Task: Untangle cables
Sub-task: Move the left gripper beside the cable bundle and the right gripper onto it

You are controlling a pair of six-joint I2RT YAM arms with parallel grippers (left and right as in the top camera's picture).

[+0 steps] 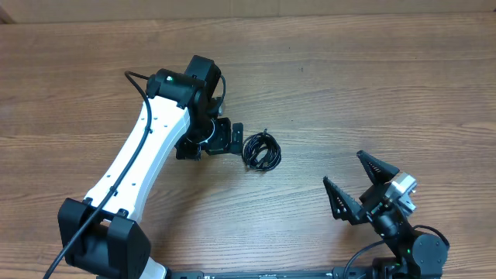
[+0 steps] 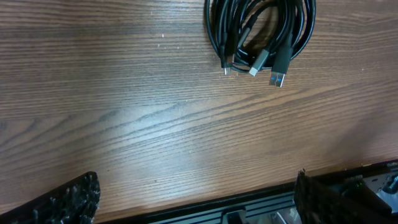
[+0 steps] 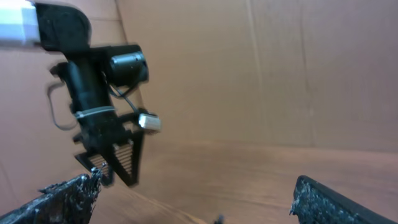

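Note:
The cables [image 1: 262, 150] lie coiled together, so my right gripper moves outward to the bundle [image 2: 261, 31] next, tilting down onto a piece of cable at the bundle's side nearest that arm.
The cables [image 1: 262, 150] lie as a small black coiled bundle near the middle of the wooden table. In the left wrist view the bundle [image 2: 261, 31] shows at the top, with three plug ends pointing down. My left gripper [image 1: 209, 139] is open and empty just left of the bundle, apart from it; its fingertips show at the bottom corners of the left wrist view [image 2: 199, 202]. My right gripper [image 1: 361, 184] is open and empty at the front right, well clear of the cables. In the right wrist view [image 3: 193, 199] only a tiny dark tip of cable shows at the bottom edge.
The white left arm [image 1: 136, 167] reaches from the front left over the table. It also shows in the right wrist view [image 3: 99, 112], in front of a brown cardboard wall [image 3: 261, 68]. The table's front edge runs along the bottom of the left wrist view [image 2: 205, 202].

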